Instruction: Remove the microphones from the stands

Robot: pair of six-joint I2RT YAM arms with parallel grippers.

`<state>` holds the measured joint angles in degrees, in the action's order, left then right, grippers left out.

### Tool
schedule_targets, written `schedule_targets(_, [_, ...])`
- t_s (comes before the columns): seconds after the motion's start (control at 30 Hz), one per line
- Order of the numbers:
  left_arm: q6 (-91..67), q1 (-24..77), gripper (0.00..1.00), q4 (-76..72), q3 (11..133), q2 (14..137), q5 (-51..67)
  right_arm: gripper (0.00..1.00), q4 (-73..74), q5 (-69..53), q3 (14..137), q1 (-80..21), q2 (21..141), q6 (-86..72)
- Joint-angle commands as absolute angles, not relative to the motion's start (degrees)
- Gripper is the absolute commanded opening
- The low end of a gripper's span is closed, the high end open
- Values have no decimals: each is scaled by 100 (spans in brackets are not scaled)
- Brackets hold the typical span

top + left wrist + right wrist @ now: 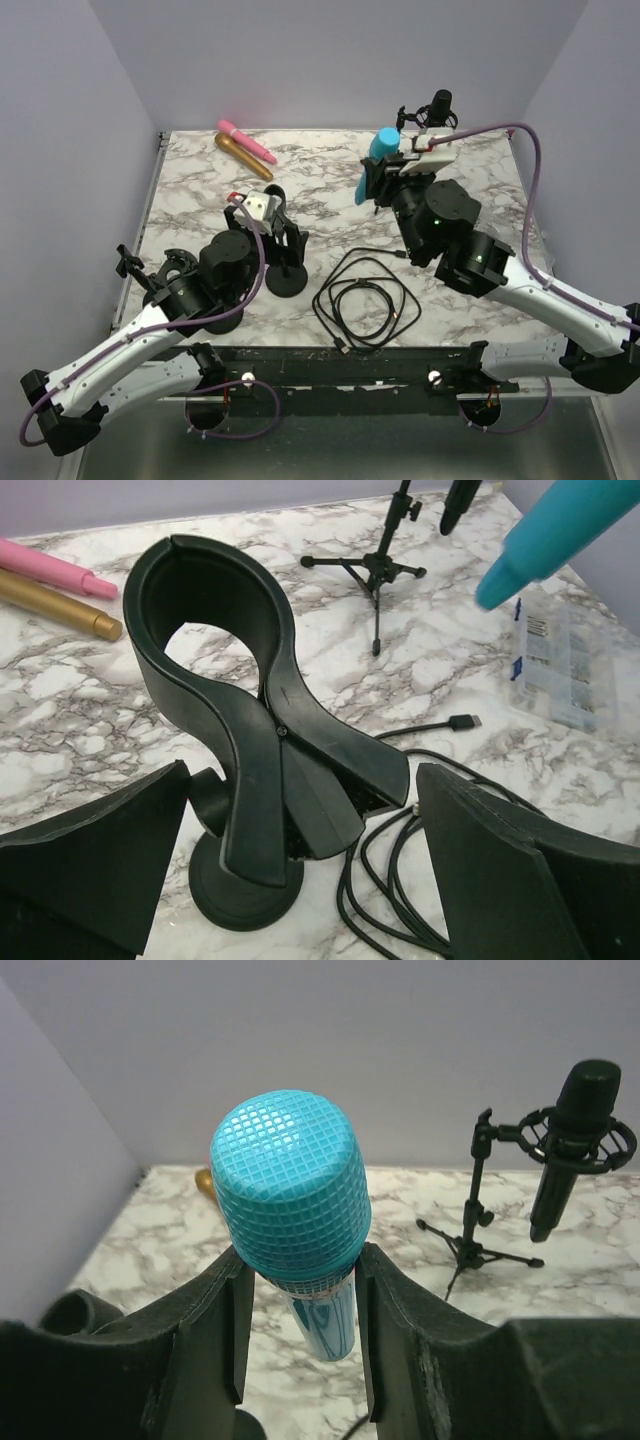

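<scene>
My right gripper moves down and across to bare tabletop (242,177) beside the gold microphone next, since that lies below it, to its left in the top view.
The teal microphone (295,1200) is clamped between the fingers of my right gripper (300,1295), head toward the camera and clear of the table. In the top view it (380,147) is held up at the back right by the right gripper (376,180). The black clip stand (245,710) stands with its ring empty, on a round base. My left gripper (300,800) is open with one finger on each side of the stand's lower part, not touching it. In the top view the stand (287,272) is at centre left, just in front of the left gripper (272,232).
A pink microphone (245,141) and a gold microphone (243,156) lie at the back left. A black microphone on a tripod (437,110) stands at the back right. A coiled black cable (365,298) lies right of the stand. A clear plastic box (555,660) shows in the left wrist view.
</scene>
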<state>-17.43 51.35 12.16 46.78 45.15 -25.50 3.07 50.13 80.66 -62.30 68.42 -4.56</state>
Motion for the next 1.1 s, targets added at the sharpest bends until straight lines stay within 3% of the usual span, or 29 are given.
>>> schedule_targets(0.0, [-2024, 5098, 99, 2456, 5267, 4150, -1847, 1, 96, 5139, 7486, -6215, 6951, -316])
schedule_targets(0.33, [-1434, 4902, 98, 3567, 6848, 3814, -1821, 1, 577, 3378, 7911, -4984, 8671, -854])
schedule_targets(0.37, [-1329, 4856, 99, 3596, 7037, 3864, -1819, 1, 639, 2817, 8111, -4882, 8905, -836])
schedule_targets(0.43, [-1102, 4743, 98, 3650, 7397, 4015, -1785, 1, 808, 2941, 8549, -4713, 9467, -816])
schedule_targets(0.73, [-302, 3965, 99, 3326, 8597, 4519, -1714, 1, 1371, 1233, 10805, -4236, 11898, -498])
schedule_targets(0.9, [-62, 3525, 98, 2901, 8660, 4724, -1947, 1, 1157, 222, 12057, -4095, 13179, -275])
schedule_targets(1.07, [-305, 2871, 99, 2445, 7721, 4349, -1631, 1, 933, -471, 13471, -4078, 14562, -177])
